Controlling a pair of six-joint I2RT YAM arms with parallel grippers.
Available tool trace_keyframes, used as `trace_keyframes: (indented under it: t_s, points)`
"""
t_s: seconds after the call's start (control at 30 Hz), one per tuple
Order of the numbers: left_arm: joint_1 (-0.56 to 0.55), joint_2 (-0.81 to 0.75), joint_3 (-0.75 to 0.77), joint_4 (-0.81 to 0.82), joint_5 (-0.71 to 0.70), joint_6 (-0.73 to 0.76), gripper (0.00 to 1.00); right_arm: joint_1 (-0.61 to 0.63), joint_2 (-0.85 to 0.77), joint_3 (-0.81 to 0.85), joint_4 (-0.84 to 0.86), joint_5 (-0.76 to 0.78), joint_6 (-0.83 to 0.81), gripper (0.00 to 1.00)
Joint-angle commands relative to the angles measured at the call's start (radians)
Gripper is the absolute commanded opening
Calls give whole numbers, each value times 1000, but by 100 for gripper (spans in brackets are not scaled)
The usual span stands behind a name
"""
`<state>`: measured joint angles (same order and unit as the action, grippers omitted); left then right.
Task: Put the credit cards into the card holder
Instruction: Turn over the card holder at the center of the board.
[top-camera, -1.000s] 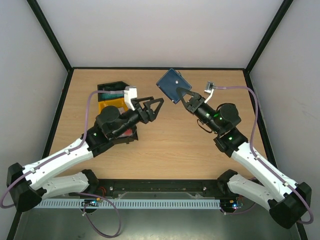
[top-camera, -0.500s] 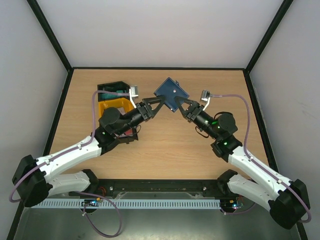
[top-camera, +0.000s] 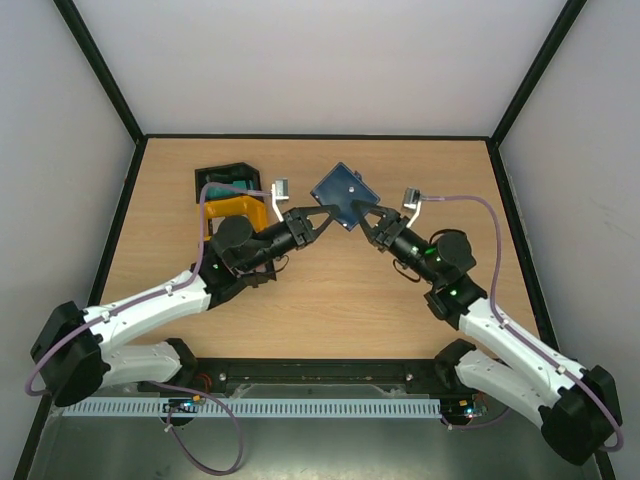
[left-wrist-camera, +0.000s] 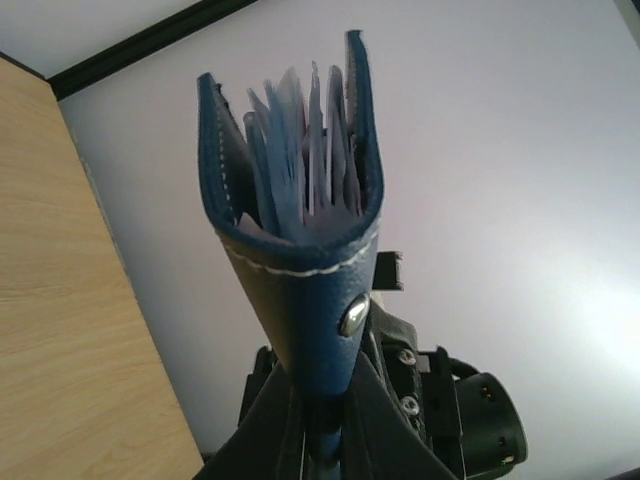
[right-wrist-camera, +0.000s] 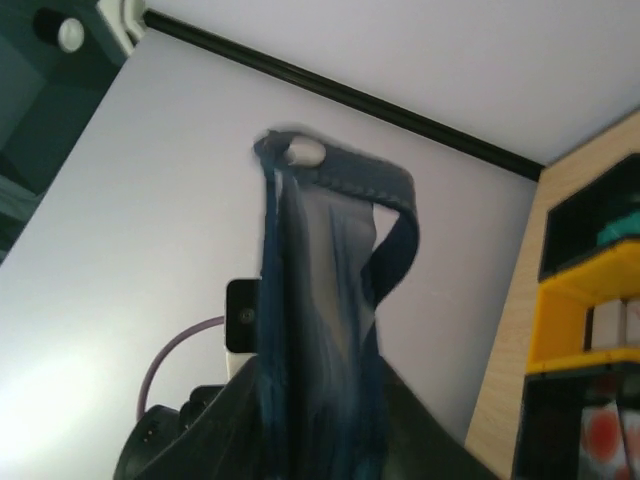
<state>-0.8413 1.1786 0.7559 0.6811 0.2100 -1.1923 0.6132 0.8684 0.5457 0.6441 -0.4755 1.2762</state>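
Note:
The card holder (top-camera: 343, 188) should be tilted back and down by my left gripper next, toward the bare wood nearer my base. The card holder should then be released.
The dark blue card holder (top-camera: 343, 188) hangs in the air over the table's middle back, caught between both arms. My left gripper (top-camera: 328, 212) is shut on its lower left corner. In the left wrist view the holder (left-wrist-camera: 300, 290) stands up from the pinched jaws (left-wrist-camera: 325, 405), with clear sleeves fanned inside and a metal stud on its side. My right gripper (top-camera: 362, 212) has its jaws parted around the opposite corner. The holder (right-wrist-camera: 320, 260) stands loosely between them (right-wrist-camera: 320, 385), clasp tab looped on top. Blurred whitish small boxes (right-wrist-camera: 612, 325) sit in a yellow tray.
A black tray (top-camera: 222, 178) and a yellow tray (top-camera: 235, 210) stand together at the back left, right behind my left arm. A blurred red-and-white thing (right-wrist-camera: 600, 435) lies below the yellow tray. Black frame posts and pale walls border the wooden table (top-camera: 340, 300).
My left gripper reached right to the card holder and shut on its corner. The right arm carried the holder a little left and lower, and its jaws have since widened.

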Motion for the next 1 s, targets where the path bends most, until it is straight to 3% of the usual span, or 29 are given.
trace_keyframes:
  t_s: [0.0, 0.07, 0.13, 0.27, 0.4, 0.57, 0.73, 0.97]
  points:
    - [36, 6, -29, -34, -6, 44, 3, 3, -94, -13, -169, 47, -95, 34]
    - [57, 10, -51, -86, 31, 84, 2, 2, -144, -9, -319, 135, -170, 52]
    - [74, 32, -50, -191, 79, 162, 2, 2, -201, -9, -541, 267, -239, 63]
    - [81, 110, -52, -325, 184, 296, 2, 2, -276, 6, -870, 505, -289, 69]
    - [68, 283, 24, -348, 424, 396, 2, 2, -249, 43, -1072, 633, -307, 71]
    - [24, 470, 110, -274, 600, 415, 2, 2, -144, 76, -1191, 671, -280, 72]
    - [4, 635, 183, -385, 588, 460, 2, 1, -86, 38, -1179, 610, -267, 72]
    - [40, 739, 224, -466, 553, 521, 2, 2, -19, 13, -1186, 536, -333, 66]
